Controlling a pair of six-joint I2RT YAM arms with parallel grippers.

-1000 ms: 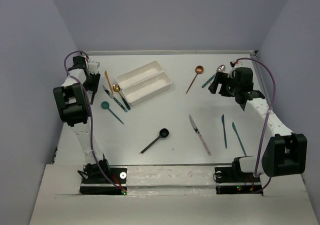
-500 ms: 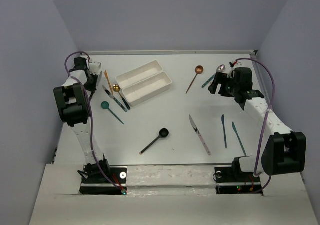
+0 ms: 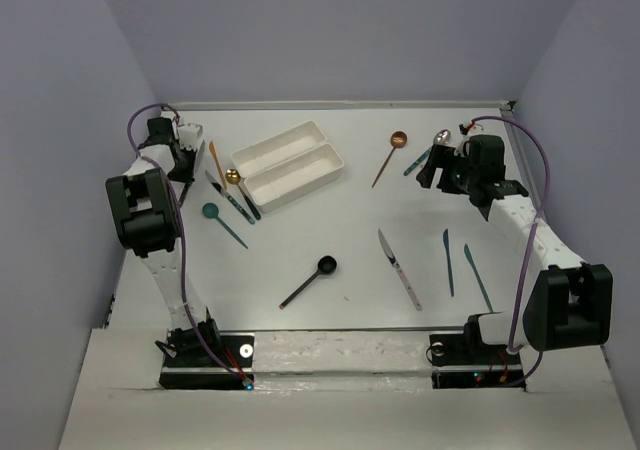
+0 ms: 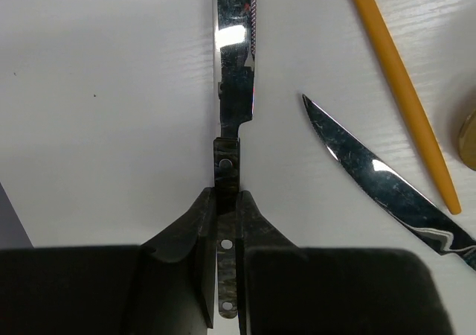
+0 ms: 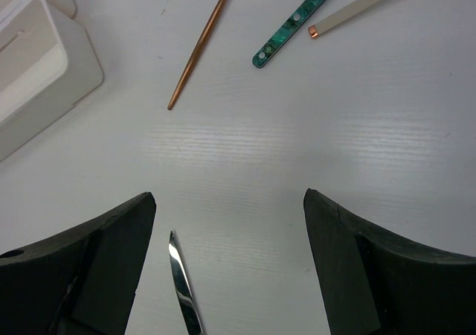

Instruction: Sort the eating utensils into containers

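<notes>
I will next lift the dark-handled knife with my left gripper, swing right in the top view over the empty farther container, turn along its length, lower and release it.
My left gripper (image 4: 227, 199) is shut on the dark riveted handle of a knife (image 4: 236, 59), whose serrated silver blade points away over the table. Seen from above, this gripper (image 3: 187, 163) is at the far left edge, left of the two white containers (image 3: 278, 147) (image 3: 296, 177). Beside it lie an orange-handled knife (image 4: 401, 89), a second knife (image 4: 379, 180) and a gold spoon (image 3: 232, 176). My right gripper (image 5: 229, 201) hangs open over bare table near a knife tip (image 5: 181, 283), with nothing between its fingers.
A copper spoon (image 3: 390, 156), a teal-handled spoon (image 3: 417, 162) and a cream-handled utensil (image 3: 441, 136) lie at the back right. Nearer are a teal spoon (image 3: 222, 222), a black spoon (image 3: 310, 281), a silver knife (image 3: 399, 268) and two teal knives (image 3: 448, 262) (image 3: 477, 277).
My left gripper has closed on the knife handle and shifted slightly toward the front. The right arm has not moved.
</notes>
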